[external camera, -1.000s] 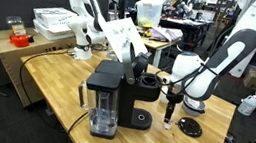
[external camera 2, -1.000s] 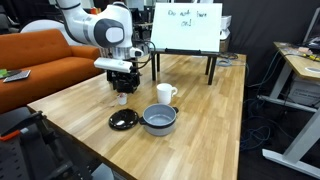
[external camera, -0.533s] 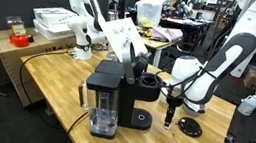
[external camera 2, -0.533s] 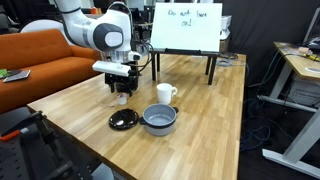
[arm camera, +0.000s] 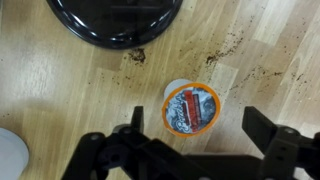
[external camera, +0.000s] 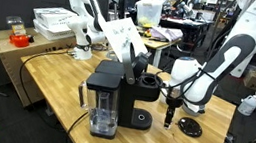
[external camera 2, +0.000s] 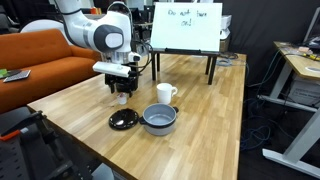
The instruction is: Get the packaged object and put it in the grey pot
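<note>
My gripper lowers a little next, fingers on either side of the object's orange rim, then closes, since the packaged object lies below both fingers.
The packaged object (arm camera: pixel 190 108) is a small whitish pod with an orange rim and a printed foil lid. It lies on the wooden table. My gripper (arm camera: pixel 200 135) hangs right above it, open, with one dark finger (arm camera: pixel 268 130) on each side and not touching it. In an exterior view my gripper (external camera 2: pixel 122 94) stands over the table, to the left of the white cup (external camera 2: pixel 164 94). The grey pot (external camera 2: pixel 158 120) sits near the table's front edge. In an exterior view my gripper (external camera: pixel 169 120) points down beside the coffee machine.
A flat black round disc (external camera 2: pixel 123 119) lies beside the pot and shows at the top of the wrist view (arm camera: pixel 115 18). A black coffee machine (external camera: pixel 114 100) stands on the table. A whiteboard stand (external camera 2: pixel 186 28) is at the far end. Coffee grounds (arm camera: pixel 225 50) speckle the wood.
</note>
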Controlling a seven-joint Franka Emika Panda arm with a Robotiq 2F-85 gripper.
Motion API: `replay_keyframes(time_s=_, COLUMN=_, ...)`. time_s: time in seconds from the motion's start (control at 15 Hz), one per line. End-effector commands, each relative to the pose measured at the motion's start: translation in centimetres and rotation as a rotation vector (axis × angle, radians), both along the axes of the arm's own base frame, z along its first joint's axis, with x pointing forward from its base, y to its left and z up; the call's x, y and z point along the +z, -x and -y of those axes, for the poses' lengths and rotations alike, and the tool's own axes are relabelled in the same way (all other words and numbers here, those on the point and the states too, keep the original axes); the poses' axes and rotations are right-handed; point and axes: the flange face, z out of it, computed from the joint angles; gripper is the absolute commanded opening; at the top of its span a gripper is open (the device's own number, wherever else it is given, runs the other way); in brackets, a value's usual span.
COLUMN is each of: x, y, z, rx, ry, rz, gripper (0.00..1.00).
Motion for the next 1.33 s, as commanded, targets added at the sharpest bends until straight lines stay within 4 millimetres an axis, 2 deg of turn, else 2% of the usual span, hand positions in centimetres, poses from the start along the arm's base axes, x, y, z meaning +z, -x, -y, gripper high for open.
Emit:
replay_keyframes(time_s=0.0, x=-0.3, y=-0.4, z=0.4, rx=-0.015, ry=-0.009, rz=-0.008, gripper=1.00)
replay_keyframes(time_s=0.93, x=-1.9, y=-1.2, z=0.5, rx=-0.013, ry=-0.015, rz=-0.043, gripper=1.00)
replay_keyframes(time_s=1.27, x=-2.0, y=-0.9, z=0.5, rx=-0.011, ry=-0.012, rz=-0.057, gripper=1.00)
